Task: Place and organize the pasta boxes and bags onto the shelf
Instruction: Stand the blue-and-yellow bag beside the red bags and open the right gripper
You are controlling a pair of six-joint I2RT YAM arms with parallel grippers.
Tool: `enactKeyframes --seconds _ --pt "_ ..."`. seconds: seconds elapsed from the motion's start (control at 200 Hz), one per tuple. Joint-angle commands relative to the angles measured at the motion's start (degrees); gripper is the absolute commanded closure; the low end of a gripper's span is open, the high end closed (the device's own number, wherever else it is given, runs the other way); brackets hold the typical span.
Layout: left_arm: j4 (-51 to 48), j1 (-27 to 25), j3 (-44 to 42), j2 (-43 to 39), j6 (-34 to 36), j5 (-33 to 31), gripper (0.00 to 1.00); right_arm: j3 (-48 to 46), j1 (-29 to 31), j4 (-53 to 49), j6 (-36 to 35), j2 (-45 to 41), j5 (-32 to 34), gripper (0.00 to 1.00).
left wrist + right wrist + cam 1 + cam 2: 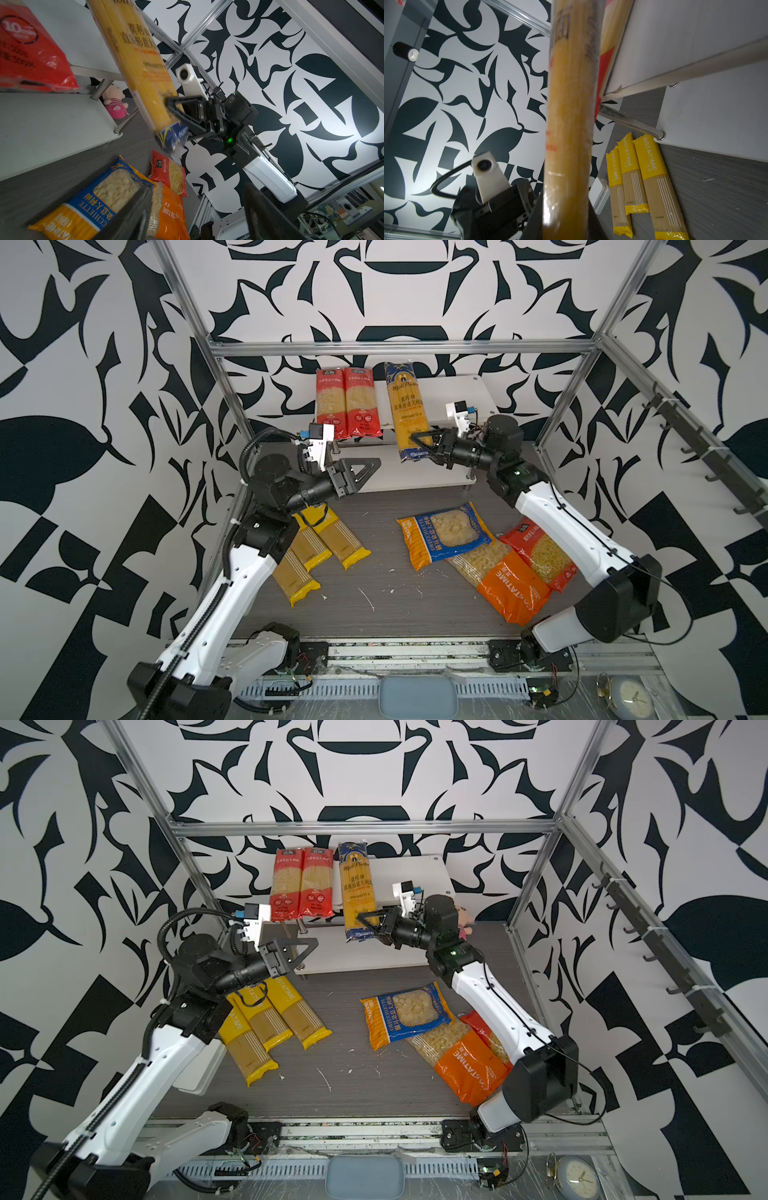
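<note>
Bare board beside the red packs lies outward. My right gripper needs to move that way next, lay the blue-and-yellow spaghetti pack [405, 414] flat and release it.
My right gripper [419, 443] [566, 218] is shut on the lower end of the yellow spaghetti pack [405, 414] [569, 124], which slants up over the shelf's top board [457, 398]. Two red spaghetti packs [347, 406] lie side by side on that board's left part. To the left of the held pack, in front of the shelf, my left gripper [370, 470] [197, 207] is open and empty. Three yellow spaghetti packs [328, 547] lie on the table under the left arm. The blue bag [442, 533], orange bag [503, 580] and red bag [540, 551] overlap at the right.
A pink plush doll [464, 919] sits behind the shelf's right end. The shelf's lower board [415, 479] is bare. The aluminium frame [399, 349] runs close behind and beside the shelf. A small clock [627, 697] lies beyond the table's front right corner.
</note>
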Motion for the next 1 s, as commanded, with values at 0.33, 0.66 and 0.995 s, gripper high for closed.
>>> enactKeyframes --seconds 0.33,0.66,0.995 --pt "-13.46 0.60 -11.04 -10.88 6.06 -9.19 0.26 18.54 0.85 0.37 3.35 10.40 0.09 1.00" --pt "-12.13 0.60 -15.69 -13.67 2.83 -10.37 0.26 30.71 1.43 -1.87 3.86 21.42 1.37 0.92" --pt "-15.04 0.69 -17.41 -15.45 4.33 -13.06 0.25 20.81 1.43 4.94 3.65 15.35 -1.51 0.33"
